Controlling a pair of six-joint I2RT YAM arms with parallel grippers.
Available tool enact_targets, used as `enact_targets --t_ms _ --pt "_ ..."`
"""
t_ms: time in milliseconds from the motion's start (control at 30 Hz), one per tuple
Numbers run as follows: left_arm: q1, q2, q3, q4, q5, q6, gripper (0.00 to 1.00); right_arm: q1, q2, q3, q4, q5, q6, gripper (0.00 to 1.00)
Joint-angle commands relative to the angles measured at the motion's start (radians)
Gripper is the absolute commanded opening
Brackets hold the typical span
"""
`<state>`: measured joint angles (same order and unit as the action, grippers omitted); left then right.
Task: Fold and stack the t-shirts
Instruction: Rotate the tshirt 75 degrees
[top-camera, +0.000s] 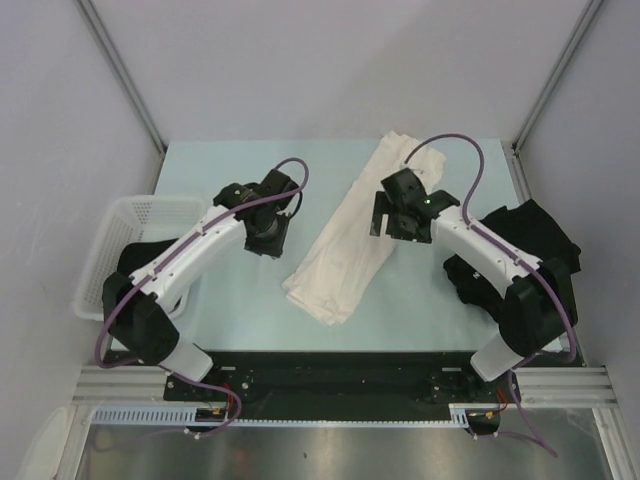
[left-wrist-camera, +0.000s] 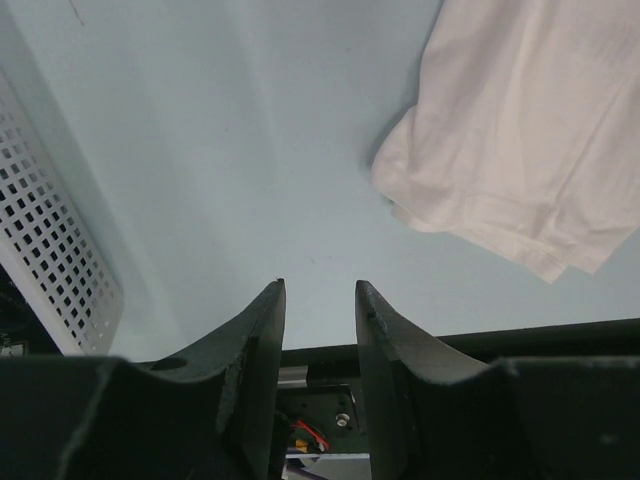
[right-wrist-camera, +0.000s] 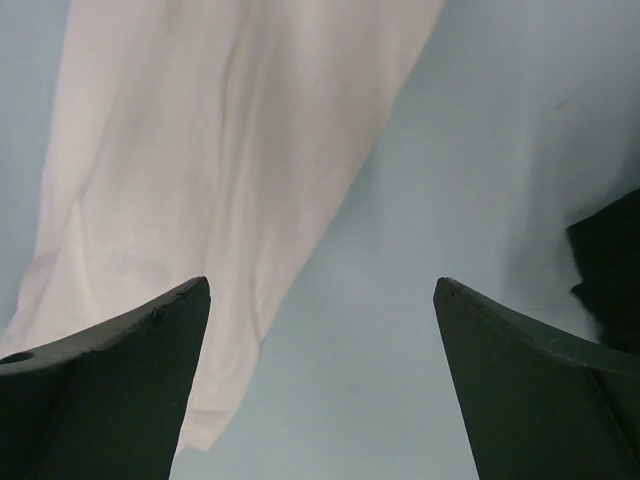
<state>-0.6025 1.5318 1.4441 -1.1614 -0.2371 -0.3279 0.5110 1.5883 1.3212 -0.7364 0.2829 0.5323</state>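
I will bring the open fingers of my right gripper back and to the left in the top view, down onto the folded t-shirt's near corner (top-camera: 336, 316) (right-wrist-camera: 212, 420), because it lies below my right gripper in that direction.
A cream-white t-shirt (top-camera: 345, 240) lies folded into a long strip, slanting from the table's far middle toward the near middle. My left gripper (top-camera: 268, 238) hovers to its left, above bare table. In the left wrist view the left gripper (left-wrist-camera: 318, 285) is open with a narrow, empty gap, and the shirt's near end (left-wrist-camera: 520, 130) lies at the upper right. My right gripper (top-camera: 398, 222) hangs over the strip's right edge. In the right wrist view it (right-wrist-camera: 322, 285) is wide open and empty above the shirt (right-wrist-camera: 220, 150). Black t-shirts (top-camera: 535, 235) are heaped at the right.
A white mesh basket (top-camera: 140, 215) stands at the left table edge with black cloth (top-camera: 135, 262) in it; its wall (left-wrist-camera: 50, 250) shows in the left wrist view. An edge of the black heap (right-wrist-camera: 610, 260) shows in the right wrist view. Grey walls enclose the table.
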Motion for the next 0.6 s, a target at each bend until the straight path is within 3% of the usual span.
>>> enact_targets --t_ms 0,267,567 --pt "0.029 -0.079 -0.028 0.012 -0.036 0.029 0.39 0.147 -0.063 -0.054 0.009 0.012 0.156 1.00" --pt "0.052 -0.154 -0.088 0.016 -0.045 0.018 0.40 0.395 -0.013 -0.102 0.015 0.059 0.310 0.99" --pt "0.052 -0.205 -0.119 0.012 -0.028 0.004 0.40 0.506 0.059 -0.123 0.005 0.064 0.368 0.99"
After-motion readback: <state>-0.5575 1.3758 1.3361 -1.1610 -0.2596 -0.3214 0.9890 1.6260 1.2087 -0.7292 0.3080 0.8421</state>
